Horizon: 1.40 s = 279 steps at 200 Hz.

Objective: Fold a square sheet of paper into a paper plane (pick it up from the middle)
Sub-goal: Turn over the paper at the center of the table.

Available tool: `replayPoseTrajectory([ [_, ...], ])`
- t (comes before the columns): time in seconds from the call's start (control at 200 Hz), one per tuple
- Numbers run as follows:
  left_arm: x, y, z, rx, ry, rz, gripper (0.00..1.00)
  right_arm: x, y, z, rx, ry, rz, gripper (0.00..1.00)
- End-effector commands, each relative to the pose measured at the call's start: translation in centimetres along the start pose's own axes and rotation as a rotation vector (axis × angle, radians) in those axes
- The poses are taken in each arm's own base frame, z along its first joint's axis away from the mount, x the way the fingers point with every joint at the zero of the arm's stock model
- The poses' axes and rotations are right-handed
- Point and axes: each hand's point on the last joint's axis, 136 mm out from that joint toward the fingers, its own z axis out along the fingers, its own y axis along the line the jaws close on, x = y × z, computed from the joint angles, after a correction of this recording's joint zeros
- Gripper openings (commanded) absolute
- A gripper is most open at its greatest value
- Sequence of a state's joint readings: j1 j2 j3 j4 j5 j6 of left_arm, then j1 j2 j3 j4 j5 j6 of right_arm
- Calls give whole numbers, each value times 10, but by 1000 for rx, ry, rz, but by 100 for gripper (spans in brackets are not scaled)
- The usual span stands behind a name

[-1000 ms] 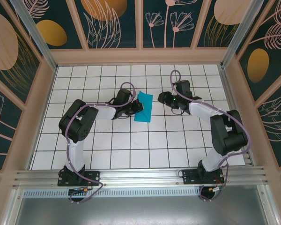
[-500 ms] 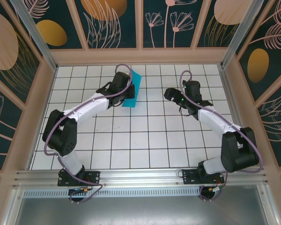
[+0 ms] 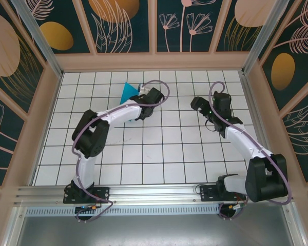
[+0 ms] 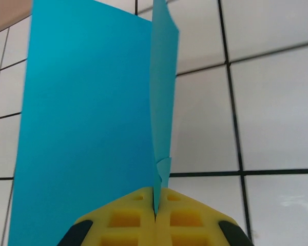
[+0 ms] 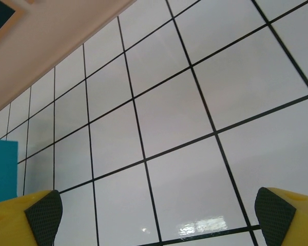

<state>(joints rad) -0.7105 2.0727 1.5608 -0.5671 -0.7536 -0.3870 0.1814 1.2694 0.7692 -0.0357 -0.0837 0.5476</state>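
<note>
My left gripper holds the paper and will next carry it across and slightly back over the bare tiles below it, toward my right gripper. Then it will release the paper's upright layer.
The teal-blue sheet of paper [image 3: 127, 92] is folded into creased layers and held off the white grid floor [image 3: 159, 154] at the back left. My left gripper [image 3: 139, 94] is shut on its fold. In the left wrist view the yellow fingers [image 4: 187, 218] pinch a thin upright layer of the paper [image 4: 87, 128], and a wide flap spreads to the left. My right gripper [image 3: 196, 103] hovers open over the tiles to the right, apart from the paper. Its dark pads [image 5: 43, 215] stand wide with nothing between them, and a teal corner of the paper [image 5: 2, 171] shows at the left edge.
Wooden walls [image 3: 154, 61] with dark floral panels enclose the tiled floor on three sides. The back wall is close behind the paper. An aluminium rail [image 3: 154, 195] runs along the near edge by the arm bases.
My left arm has carried the paper from the floor's middle to the back left and turned it. My right arm has drawn back to the right.
</note>
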Motion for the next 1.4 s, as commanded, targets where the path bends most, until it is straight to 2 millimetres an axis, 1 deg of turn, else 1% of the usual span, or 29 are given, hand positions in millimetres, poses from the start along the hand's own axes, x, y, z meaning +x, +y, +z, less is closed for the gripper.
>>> replayPoseTrajectory([
  [0.0, -4, 2, -5, -114, -26, 94, 2, 6, -12, -3, 29, 14, 41, 98],
  [0.115, 4, -24, -5, -56, -20, 110, 2, 3, -20, -4, 48, 10, 66, 98],
  [0.205, 15, -46, -3, 2, -5, 119, 2, 2, -25, -4, 52, 12, 83, 97],
  [0.265, 22, -58, -1, 32, 4, 121, 2, 1, -26, -4, 52, 13, 89, 97],
  [0.355, 31, -69, 2, 62, 23, 122, 3, 1, -29, -4, 59, 19, 96, 96],
  [0.43, 37, -76, 4, 96, 39, 112, 5, 1, -30, -4, 61, 19, 102, 96],
  [0.505, 42, -84, 4, 139, 49, 95, 9, -1, -31, -5, 59, 18, 107, 96],
  [0.641, 47, -92, 4, 183, 62, 76, 18, -2, -31, -5, 57, 18, 116, 96],
  [0.721, 45, -96, 2, 215, 60, 55, 22, -3, -30, -5, 53, 20, 117, 96],
  [0.781, 41, -102, -4, 262, 53, 32, 26, -2, -29, -5, 43, 24, 119, 96],
  [0.836, 32, -107, -14, 327, 42, -1, 30, -4, -26, -4, 27, 26, 120, 96],
  [0.901, 16, -113, -34, 432, 16, -50, 37, -5, -22, -4, 14, 33, 117, 96],
  [0.986, -6, -119, -68, 587, -30, -117, 48, -7, -19, -2, 7, 44, 115, 96],
  [1.016, -16, -118, -82, 643, -53, -142, 52, -7, -17, -1, 3, 49, 114, 96],
  [1.086, -32, -111, -106, 725, -104, -195, 62, -7, -14, 2, -9, 64, 115, 95],
  [1.126, -40, -104, -116, 751, -133, -225, 67, -5, -12, 5, -21, 78, 116, 95],
  [1.181, -47, -89, -125, 763, -165, -271, 74, -3, -7, 8, -42, 99, 116, 94],
  [1.256, -52, -65, -126, 747, -194, -346, 83, 1, 4, 13, -77, 130, 105, 91],
  [1.281, -52, -58, -124, 747, -201, -371, 86, 3, 8, 15, -84, 138, 99, 91],
  [1.296, -49, -56, -120, 744, -197, -380, 88, 4, 11, 16, -88, 142, 96, 90],
  [1.316, -55, -44, -127, 753, -222, -409, 89, 7, 15, 18, -94, 150, 89, 90],
  [1.361, -53, -31, -125, 746, -231, -449, 98, 14, 26, 23, -109, 172, 65, 87],
  [1.391, -50, -24, -121, 739, -235, -469, 99, 19, 35, 26, -116, 186, 51, 84],
])
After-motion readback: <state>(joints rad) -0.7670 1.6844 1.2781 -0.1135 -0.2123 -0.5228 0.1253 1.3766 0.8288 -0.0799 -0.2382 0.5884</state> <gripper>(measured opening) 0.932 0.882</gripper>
